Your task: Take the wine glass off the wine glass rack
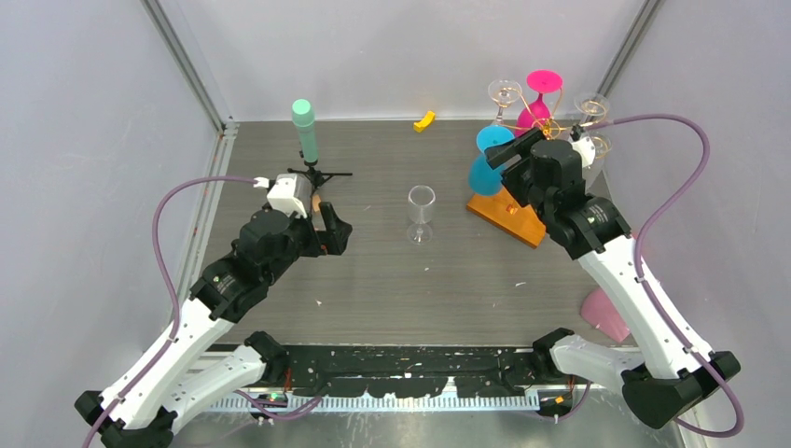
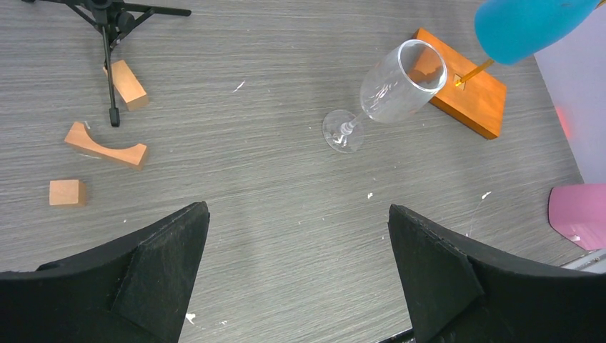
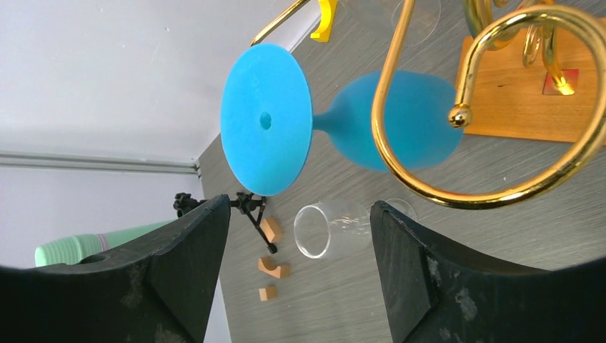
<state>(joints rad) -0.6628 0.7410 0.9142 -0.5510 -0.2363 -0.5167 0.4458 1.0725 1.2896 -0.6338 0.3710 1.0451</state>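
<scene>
The blue glass's foot sticks out clear of the gold arm, so the right gripper next needs to tilt toward level and move onto the near rim of the blue glass's foot.
The wine glass rack (image 1: 550, 126) is a gold wire stand on an orange-brown wooden base (image 1: 511, 217) at the back right. A blue wine glass (image 1: 486, 161) hangs upside down from its near-left arm, with a pink glass (image 1: 540, 94) and clear glasses (image 1: 505, 92) on other arms. My right gripper (image 1: 508, 149) is open and empty beside the blue glass. In the right wrist view the blue glass's foot (image 3: 266, 118) is just beyond my open gripper (image 3: 299, 213), and a gold scroll arm (image 3: 500, 194) curls around its bowl. My left gripper (image 1: 338, 233) is open and empty, well above the table.
A clear wine glass (image 1: 421, 213) stands mid-table and also shows in the left wrist view (image 2: 389, 89). A black tripod with a mint-green cylinder (image 1: 305, 131) stands back left, with small wooden blocks (image 2: 107, 143) near it. A yellow piece (image 1: 424, 120) and a pink object (image 1: 606, 313) lie nearby.
</scene>
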